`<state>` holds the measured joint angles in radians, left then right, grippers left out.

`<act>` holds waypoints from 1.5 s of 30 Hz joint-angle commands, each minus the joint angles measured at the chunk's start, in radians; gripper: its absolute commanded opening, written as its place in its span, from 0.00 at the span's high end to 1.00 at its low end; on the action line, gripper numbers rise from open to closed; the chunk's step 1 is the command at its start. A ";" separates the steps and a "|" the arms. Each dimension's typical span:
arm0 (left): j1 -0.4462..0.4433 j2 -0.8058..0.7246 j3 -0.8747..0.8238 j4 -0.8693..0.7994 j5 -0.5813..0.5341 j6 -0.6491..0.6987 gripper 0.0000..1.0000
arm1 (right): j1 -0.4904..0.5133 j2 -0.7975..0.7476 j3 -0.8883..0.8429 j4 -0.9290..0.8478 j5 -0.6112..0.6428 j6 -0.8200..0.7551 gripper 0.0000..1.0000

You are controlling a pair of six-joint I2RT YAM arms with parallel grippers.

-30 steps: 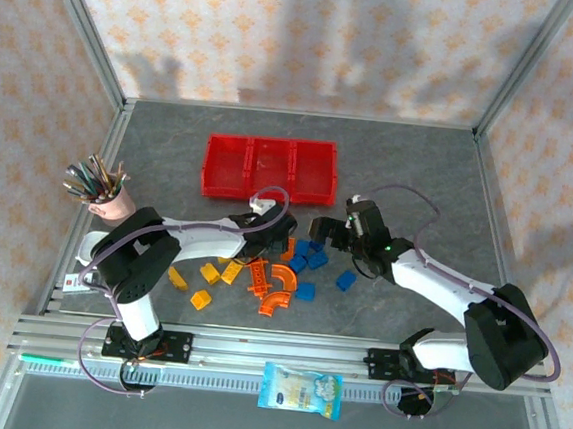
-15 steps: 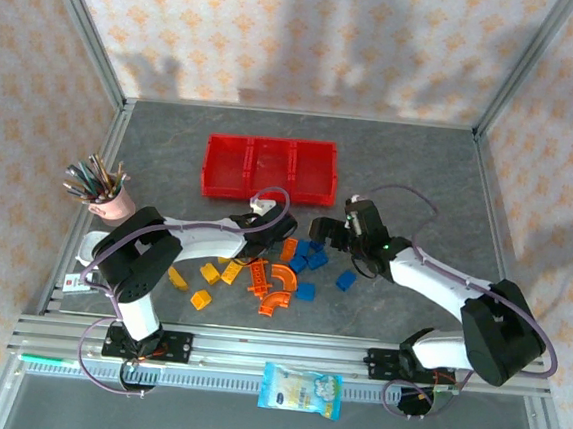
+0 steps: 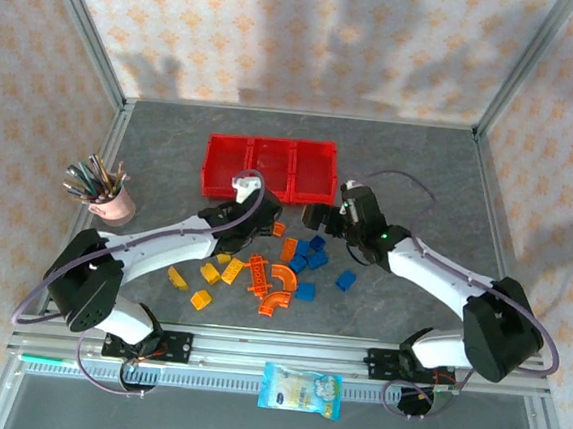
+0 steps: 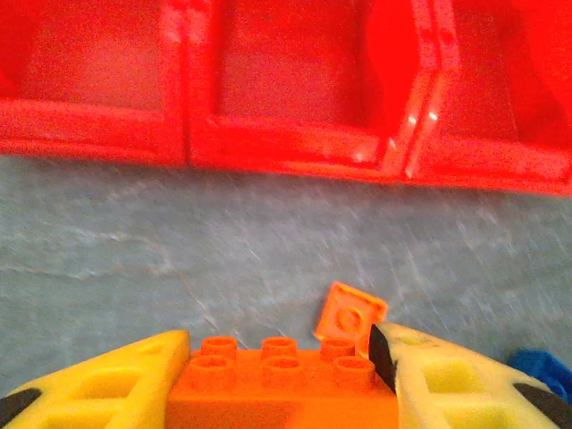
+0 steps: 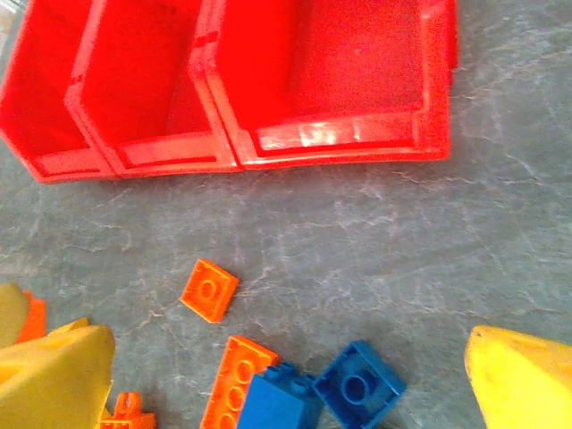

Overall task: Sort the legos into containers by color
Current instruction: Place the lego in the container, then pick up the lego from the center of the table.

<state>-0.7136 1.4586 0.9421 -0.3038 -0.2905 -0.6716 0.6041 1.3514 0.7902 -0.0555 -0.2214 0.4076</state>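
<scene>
The orange brick goes outward over the end container nearest the pink cup [image 3: 227, 162] [image 4: 94, 58] next, and my left gripper releases it there, since that container stands empty.
My left gripper [image 4: 284, 371] is shut on an orange six-stud lego brick [image 4: 281, 386], held between its yellow fingers [image 4: 107, 380] just in front of the containers [image 4: 286, 134]. In the top view this gripper [image 3: 254, 219] hovers short of the three joined red containers [image 3: 268, 169]. A small orange plate [image 4: 350, 313] lies on the table just past the brick. My right gripper [image 3: 318, 217] stands open over the pile, nothing between its jaws. Below it lie blue legos [image 5: 357, 384], an orange brick [image 5: 234, 380] and the orange plate [image 5: 209, 290]. All three containers [image 5: 232, 80] look empty.
Loose legos are spread near the table's front: blue cubes [image 3: 305, 291], orange arches [image 3: 281, 279] and yellow blocks [image 3: 200, 299]. A pink cup of pens [image 3: 112, 202] stands at the left. A snack bag [image 3: 300, 389] lies on the front rail.
My left gripper closed on the orange brick and rose out of the pile toward the containers. My right gripper, still open, moved a little up and left toward the containers.
</scene>
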 commanded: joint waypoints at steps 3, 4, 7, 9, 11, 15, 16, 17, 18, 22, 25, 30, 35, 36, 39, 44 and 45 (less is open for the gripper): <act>0.128 -0.013 0.059 -0.012 -0.060 0.079 0.63 | 0.038 0.074 0.085 0.045 -0.011 0.007 0.00; 0.153 -0.007 0.071 -0.004 -0.057 0.093 0.63 | 0.042 0.089 0.096 0.052 -0.010 0.014 0.00; 0.212 0.030 0.123 0.014 -0.076 0.133 0.63 | 0.044 0.136 0.121 0.090 -0.013 0.033 0.00; 0.258 0.070 0.152 0.042 -0.074 0.147 0.63 | 0.045 0.168 0.138 0.111 -0.012 0.040 0.00; 0.304 0.119 0.192 0.057 -0.042 0.147 0.64 | 0.045 0.201 0.161 0.118 -0.003 0.041 0.00; 0.372 0.241 0.272 0.111 -0.048 0.163 0.64 | 0.045 0.256 0.214 0.105 0.024 0.038 0.00; 0.384 0.276 0.306 0.104 -0.046 0.168 0.64 | 0.045 0.265 0.224 0.100 0.026 0.039 0.00; 0.394 0.318 0.351 0.090 -0.046 0.179 0.64 | 0.045 0.274 0.236 0.097 0.028 0.037 0.00; 0.403 0.358 0.394 0.078 -0.059 0.187 0.64 | 0.045 0.281 0.245 0.098 0.031 0.035 0.00; 0.422 0.490 0.512 0.065 -0.088 0.212 0.62 | 0.045 0.304 0.278 0.083 0.046 0.024 0.00; 0.427 0.545 0.562 0.056 -0.091 0.224 0.57 | 0.044 0.313 0.293 0.070 0.052 0.017 0.00; 0.431 0.560 0.602 0.028 -0.085 0.228 0.41 | 0.043 0.296 0.304 0.056 0.061 0.007 0.00; 0.431 0.518 0.600 0.010 -0.078 0.237 0.35 | 0.033 0.266 0.303 0.033 0.063 -0.004 0.00; 0.431 0.509 0.600 -0.004 -0.072 0.232 0.35 | 0.029 0.255 0.296 0.030 0.060 -0.005 0.00; 0.431 0.456 0.558 -0.010 0.000 0.218 0.35 | 0.018 0.217 0.266 0.023 0.053 -0.009 0.00; 0.407 0.290 0.386 0.056 0.171 0.195 0.34 | -0.007 0.165 0.184 0.015 0.011 -0.003 0.00; 0.393 0.263 0.355 0.058 0.185 0.188 0.34 | -0.010 0.155 0.165 0.013 0.003 -0.001 0.00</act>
<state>-0.2981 1.7969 1.3636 -0.2611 -0.2050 -0.4622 0.6052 1.5436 1.0039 -0.0151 -0.1989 0.4152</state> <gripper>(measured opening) 0.660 0.996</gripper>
